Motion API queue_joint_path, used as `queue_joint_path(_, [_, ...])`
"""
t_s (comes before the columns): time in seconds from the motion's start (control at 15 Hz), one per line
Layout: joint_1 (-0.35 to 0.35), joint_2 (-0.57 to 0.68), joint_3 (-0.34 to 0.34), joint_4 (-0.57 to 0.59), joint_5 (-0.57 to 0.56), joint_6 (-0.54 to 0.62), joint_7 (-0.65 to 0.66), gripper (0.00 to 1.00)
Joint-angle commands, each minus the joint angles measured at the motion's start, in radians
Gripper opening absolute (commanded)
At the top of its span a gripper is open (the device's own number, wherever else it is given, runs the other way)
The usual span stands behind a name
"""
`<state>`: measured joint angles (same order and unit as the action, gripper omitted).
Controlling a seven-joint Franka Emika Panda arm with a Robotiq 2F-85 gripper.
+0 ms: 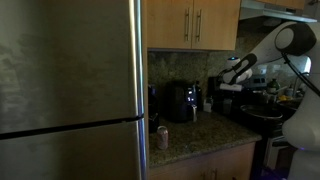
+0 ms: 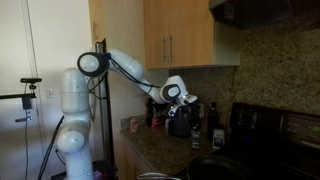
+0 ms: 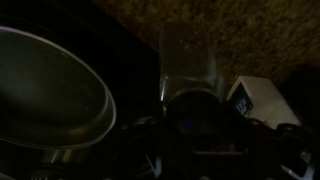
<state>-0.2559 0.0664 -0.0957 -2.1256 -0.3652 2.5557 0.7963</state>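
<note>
I will move my gripper outward and down to the granite counter [image 3: 228, 78] beside the white box to release the bottle, as it still hangs above the counter.
In the dim wrist view a clear cylindrical bottle [image 3: 190, 55] with a dark round top runs out from between the jaws of my gripper [image 3: 195, 125], which look closed on its dark end. The fingers themselves are almost lost in shadow. In both exterior views the gripper [image 1: 232, 72] [image 2: 178, 93] hangs above the back of the granite counter [image 1: 195, 135], by the backsplash. It is higher than the black coffee maker [image 1: 181, 101] [image 2: 181, 120].
A silver pan [image 3: 50, 85] sits on the dark stove at the left of the wrist view, and a white box [image 3: 252, 98] at the right. A steel fridge [image 1: 70, 90], wooden cabinets [image 1: 195, 22], a small can [image 1: 162, 137] and a dark bottle [image 2: 196, 132] stand around.
</note>
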Motion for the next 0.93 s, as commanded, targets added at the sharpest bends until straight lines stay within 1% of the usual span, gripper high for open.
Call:
queue_joint_path(0.0, [0.056,0.041,-0.053,0.034,-0.026,0.015,0.045,0.58])
queue_joint_path(0.13, [0.082,0.098,-0.071,0.086,-0.051,0.025,0.098,0.58])
queue_joint_path(0.2, [0.087,0.110,-0.074,0.098,-0.052,0.026,0.103,0.33])
queue_joint_path(0.27, [0.096,0.134,-0.087,0.113,-0.076,0.019,0.128,0.33])
queue_joint_path(0.4, [0.112,0.220,-0.110,0.191,-0.054,-0.006,0.169,0.33])
queue_joint_path(0.53, [0.128,0.284,-0.130,0.250,-0.031,0.010,0.207,0.33])
queue_joint_path(0.67, [0.155,0.355,-0.160,0.329,-0.042,0.025,0.261,0.33])
queue_joint_path(0.87, [0.170,0.446,-0.174,0.450,0.019,0.005,0.286,0.33])
